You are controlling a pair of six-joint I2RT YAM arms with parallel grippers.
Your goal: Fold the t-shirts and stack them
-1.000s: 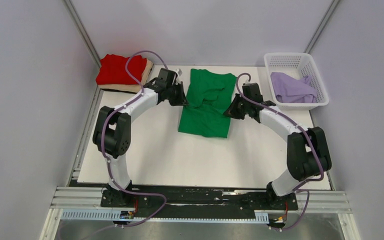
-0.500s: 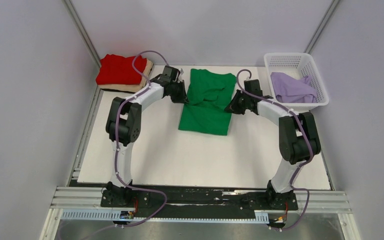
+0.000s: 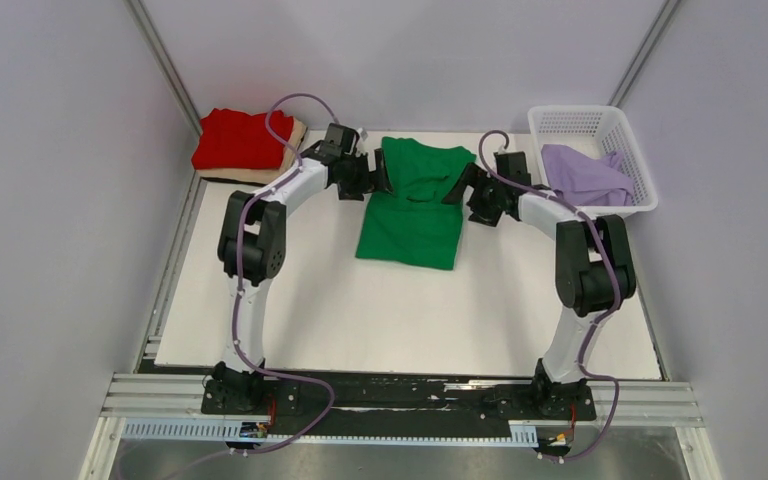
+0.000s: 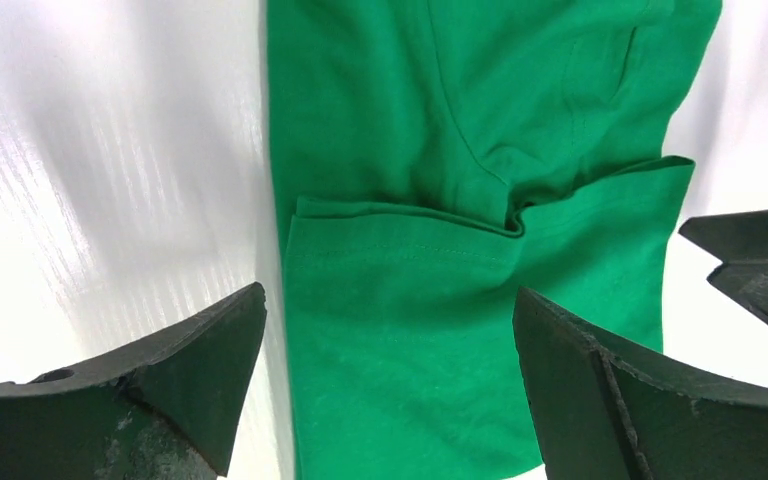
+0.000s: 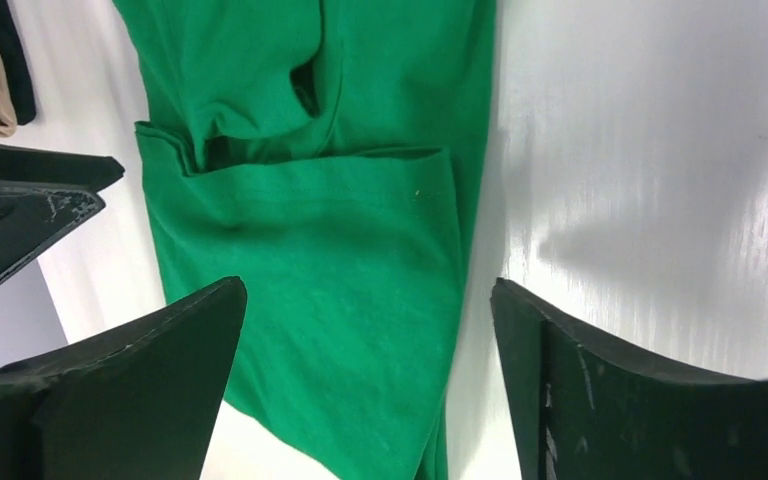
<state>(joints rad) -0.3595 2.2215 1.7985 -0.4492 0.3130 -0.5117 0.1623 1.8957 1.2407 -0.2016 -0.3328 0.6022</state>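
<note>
The green t-shirt's near part is already folded over onto the rest, so my right gripper should move back along the t-shirt's edge and down onto its near corner on the basket's side (image 3: pixel 452 267).
The bright green t-shirt (image 3: pixel 408 205) lies folded in a narrow strip at the table's far middle. A folded-over flap with a hem crosses it (image 4: pixel 400 200) (image 5: pixel 310 220). My left gripper (image 3: pixel 378 175) (image 4: pixel 390 295) hovers open over the shirt's far left edge, holding nothing. My right gripper (image 3: pixel 457 185) (image 5: pixel 368 285) hovers open over its far right edge, also holding nothing. The red t-shirt (image 3: pixel 238 140) lies folded on the tan t-shirt (image 3: pixel 260 178) at the far left. The pale lavender t-shirt (image 3: pixel 585 175) lies crumpled in the basket.
The white lattice basket (image 3: pixel 570 122) stands at the table's far right corner. The white table (image 3: pixel 400 310) stretches bare between the green shirt and the arm bases. Grey walls close in on both sides and at the back.
Both grippers, shut on the green shirt's sides a second ago, carried the cloth toward the far edge and opened. The shirt now lies flatter with its near part folded over.
</note>
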